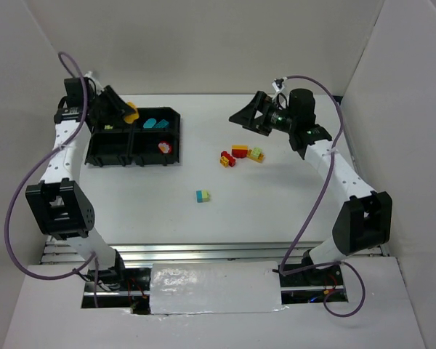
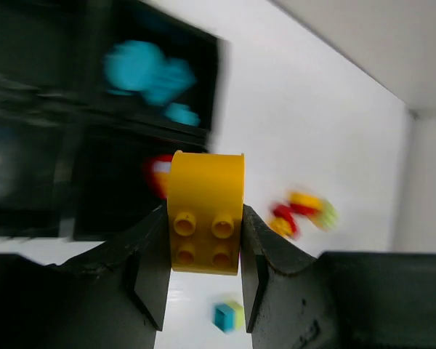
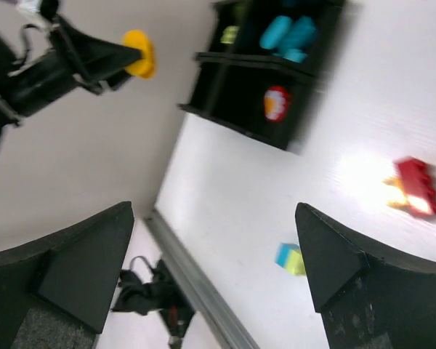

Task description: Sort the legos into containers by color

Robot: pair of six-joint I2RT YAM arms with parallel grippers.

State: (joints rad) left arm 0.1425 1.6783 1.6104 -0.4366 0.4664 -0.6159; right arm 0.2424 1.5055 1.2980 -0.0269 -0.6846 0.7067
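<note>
The right gripper moves down and to the left in the top view onto the red-and-yellow lego pair (image 1: 227,159) (image 3: 415,189) next, since it lies at the lego cluster's tray-side edge.
My left gripper (image 1: 123,110) hangs over the back left of the black tray (image 1: 134,156), shut on a yellow lego (image 2: 206,211) with a rounded end, also seen as the yellow lego (image 1: 131,113). In the tray, teal legos (image 1: 155,123) lie in the far right compartment, a red lego (image 1: 165,147) in the near right one and a small lime piece (image 1: 107,126) in the far left one. A teal-and-lime lego (image 1: 203,195) lies alone mid-table. Red, yellow and lime legos (image 1: 240,154) cluster below my right gripper (image 1: 248,116), which is open and holds nothing.
White walls close in on three sides. A metal rail (image 1: 203,251) runs along the table's near edge. In the right wrist view the tray (image 3: 236,120) stands at the top, the teal-and-lime lego (image 3: 291,258) near the right finger (image 3: 334,254), and a red lego (image 3: 418,185) at the right edge.
</note>
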